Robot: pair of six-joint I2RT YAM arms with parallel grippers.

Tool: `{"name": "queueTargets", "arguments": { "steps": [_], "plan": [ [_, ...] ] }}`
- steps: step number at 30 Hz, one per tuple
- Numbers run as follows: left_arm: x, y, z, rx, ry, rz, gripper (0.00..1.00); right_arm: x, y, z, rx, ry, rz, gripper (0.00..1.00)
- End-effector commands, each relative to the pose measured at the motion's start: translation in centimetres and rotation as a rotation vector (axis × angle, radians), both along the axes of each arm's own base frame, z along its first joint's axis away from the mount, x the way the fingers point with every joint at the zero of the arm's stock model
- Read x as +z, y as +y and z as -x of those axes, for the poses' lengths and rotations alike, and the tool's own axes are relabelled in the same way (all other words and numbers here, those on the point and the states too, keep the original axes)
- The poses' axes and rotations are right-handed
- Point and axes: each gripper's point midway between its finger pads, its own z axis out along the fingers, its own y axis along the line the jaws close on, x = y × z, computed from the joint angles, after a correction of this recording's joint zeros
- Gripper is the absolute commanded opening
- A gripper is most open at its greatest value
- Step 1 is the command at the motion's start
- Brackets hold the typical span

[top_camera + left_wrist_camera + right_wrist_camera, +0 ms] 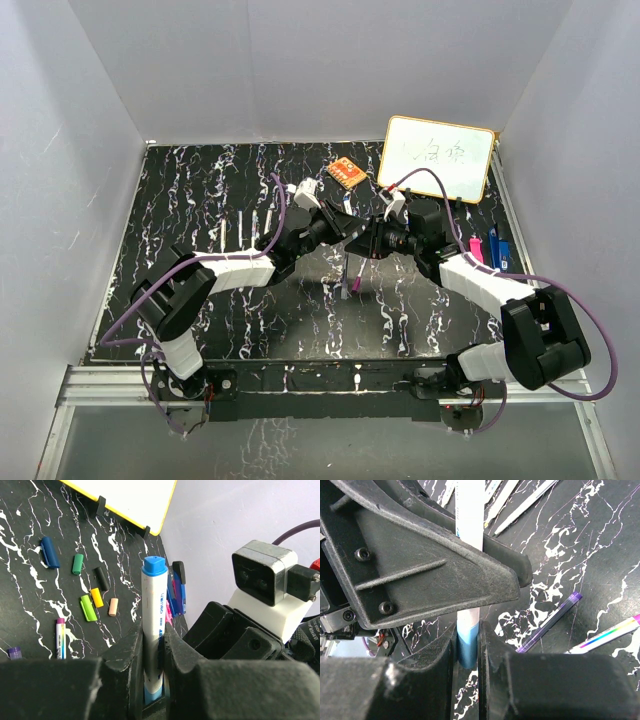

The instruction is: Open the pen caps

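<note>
My right gripper will take the blue cap [467, 647] off the body of the pen, bring it down to the tabletop next to the light green cap and let it go, because loose caps lie there.
My left gripper [152, 650] [345, 228] is shut across the white barrel of a pen [155, 610], whose short blue end [154, 565] sticks up free. At the barrel's other end sits a blue pen cap [467, 647], touching the white barrel, with my right gripper [467, 652] [378, 240] shut on it. The left finger [435, 570] crosses over the barrel just beyond that cap. Loose pen caps lie on the table: blue [50, 552], green [77, 564], black [101, 578], yellow [96, 596], light green [88, 608].
A whiteboard [440, 158] leans at the back right, with an orange notebook [347, 173] to its left. Pink and blue things [490, 248] lie at the right. Loose pens lie on the marbled table: a purple one [550, 622], a rainbow-striped one [610, 632], and white barrels [245, 225].
</note>
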Motion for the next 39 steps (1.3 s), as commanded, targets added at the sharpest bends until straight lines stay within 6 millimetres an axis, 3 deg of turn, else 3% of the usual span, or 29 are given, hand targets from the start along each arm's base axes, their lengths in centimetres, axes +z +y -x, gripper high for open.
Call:
{"name": "queueTargets", "arguments": {
  "steps": [1,7,18,27,31,33,39],
  "plan": [
    [3.7,0.8,-0.4,0.031,-0.073,0.058,0.0,2.2,0.6,-0.6,0.019,-0.082,-0.024,0.0],
    [4.4,3.1,-1.8,0.123,-0.09,0.0,0.0,1.4,0.6,-0.5,0.028,-0.063,0.004,0.0],
    [7.8,13.9,-10.1,0.42,-0.188,-0.13,0.0,-0.6,1.5,1.2,0.115,-0.013,0.071,0.0],
    [10.3,17.7,-13.8,0.545,-0.246,-0.198,0.0,-0.7,2.1,1.7,0.157,-0.009,0.11,0.0],
    [11.2,18.3,-13.8,0.546,-0.261,-0.21,0.0,-0.4,1.7,0.8,0.117,-0.025,0.14,0.0],
    [11.4,18.5,-13.2,0.532,-0.256,-0.237,0.0,-0.3,1.0,-0.6,0.041,-0.035,0.183,0.0],
    [9.0,17.7,-9.8,0.354,-0.152,-0.387,0.0,-1.6,-3.5,-5.1,-0.263,-0.006,0.413,0.0]
  ]
}}
